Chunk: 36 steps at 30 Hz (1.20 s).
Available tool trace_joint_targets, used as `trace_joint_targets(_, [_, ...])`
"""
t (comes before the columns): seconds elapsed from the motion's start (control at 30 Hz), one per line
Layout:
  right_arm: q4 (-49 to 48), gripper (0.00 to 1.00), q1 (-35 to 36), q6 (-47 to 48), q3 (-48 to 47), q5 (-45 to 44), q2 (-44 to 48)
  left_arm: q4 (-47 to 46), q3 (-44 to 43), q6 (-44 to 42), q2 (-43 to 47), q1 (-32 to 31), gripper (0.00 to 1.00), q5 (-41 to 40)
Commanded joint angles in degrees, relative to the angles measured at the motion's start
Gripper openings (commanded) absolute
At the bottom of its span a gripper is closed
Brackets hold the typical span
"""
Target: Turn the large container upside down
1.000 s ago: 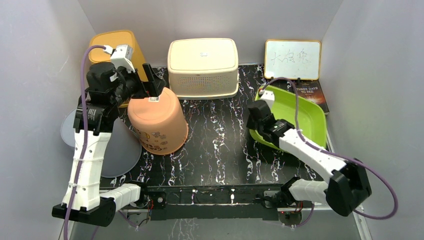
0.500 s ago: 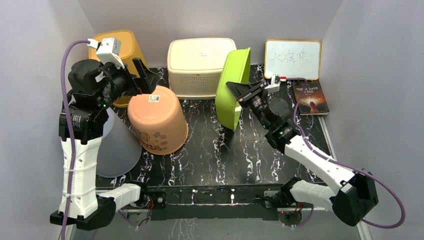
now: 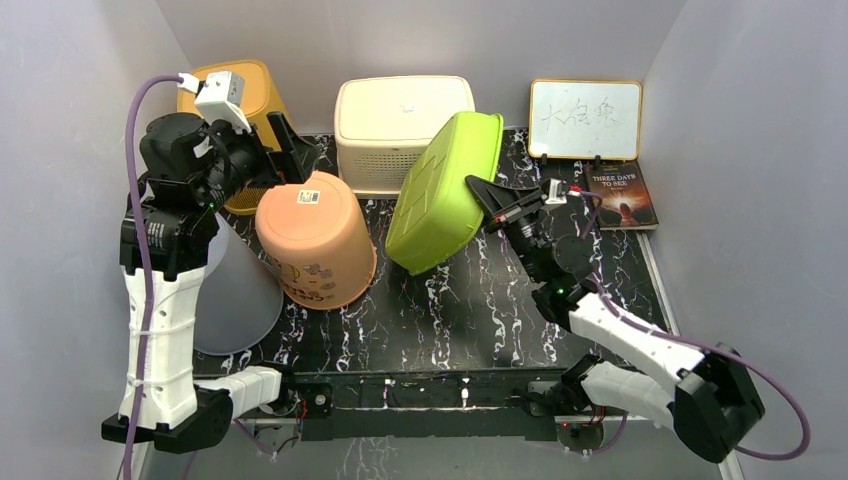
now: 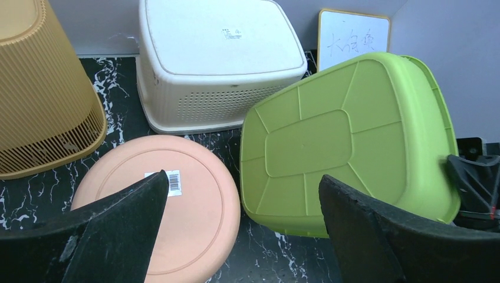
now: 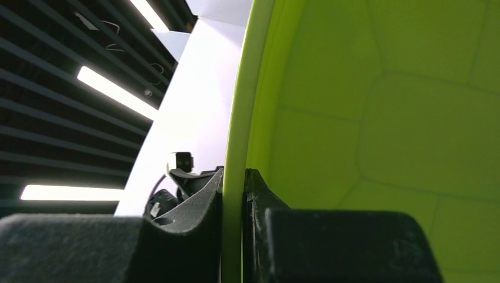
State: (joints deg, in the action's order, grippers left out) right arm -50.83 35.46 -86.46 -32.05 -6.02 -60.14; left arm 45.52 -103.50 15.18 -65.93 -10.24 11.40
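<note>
The container's rim should move back and down with my right gripper to bare black mat [image 3: 482,278] and be released clear of the cream basket, because the mat lies below and back from it.
The large lime-green container [image 3: 440,195] hangs tilted in mid-table, its ribbed bottom facing up and left, its lower edge close to the black mat. My right gripper [image 3: 487,192] is shut on its rim; in the right wrist view the rim [image 5: 234,118] sits pinched between both fingers of the gripper [image 5: 234,177]. The left wrist view shows the container's underside [image 4: 348,135]. My left gripper [image 3: 296,158] is open and empty, above the far edge of the upside-down peach bucket [image 3: 315,235]; its wide-apart jaws frame the bucket [image 4: 242,180].
A cream basket [image 3: 405,130] stands bottom-up at the back centre, close behind the green container. A yellow ribbed basket [image 3: 240,85] is at the back left. A whiteboard [image 3: 585,118] and a book [image 3: 625,195] are at the back right. A grey round bucket [image 3: 235,300] lies left.
My right gripper lifted the green container off the right side of the mat, stood it on edge, then tipped it leftward so its bottom faces up. My left arm rose slightly.
</note>
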Motion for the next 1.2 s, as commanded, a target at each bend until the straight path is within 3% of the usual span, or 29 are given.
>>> trace_joint_targets(0.0, [5.41,0.00,0.09,-1.57,-1.35,-1.97,10.00,0.41,-0.74,-0.29,0.85,-0.12,0.98,0.39])
trace_joint_targets(0.13, [25.80,0.03,0.01,1.20,2.13,-6.60,19.46,-0.26,1.15,-0.41,1.52,-0.13,0.98,0.65])
trace_joint_targets(0.23, [34.44,0.05,-0.27,-0.98,8.59,-8.23,25.79,-1.09,2.88,-0.37,1.81,-0.08,0.98,1.02])
trace_joint_targets(0.3, [35.32,0.01,-0.52,-3.93,14.52,-7.43,28.86,-1.59,3.98,-0.43,1.97,-0.11,0.98,1.29])
trace_joint_targets(0.4, [29.29,0.00,-0.48,-9.13,21.25,-5.47,30.14,-2.21,5.19,-0.35,1.91,-0.13,0.98,1.70])
trace_joint_targets(0.57, [36.95,0.00,-0.56,-5.08,18.97,-5.60,28.64,-2.84,6.01,-0.11,2.47,-0.08,0.98,1.94])
trace_joint_targets(0.83, [57.28,0.45,-0.53,-3.25,18.08,-15.06,32.38,-4.07,9.68,-0.38,3.27,-0.09,0.98,1.31])
trace_joint_targets(0.9, [62.10,0.51,-0.51,-1.65,16.59,-18.10,32.67,-4.60,10.38,-0.34,3.18,-0.13,0.98,1.62])
trace_joint_targets(1.17, [71.00,0.55,-0.53,0.71,14.07,-26.98,32.56,-6.84,13.09,0.22,2.86,-0.12,0.98,2.56])
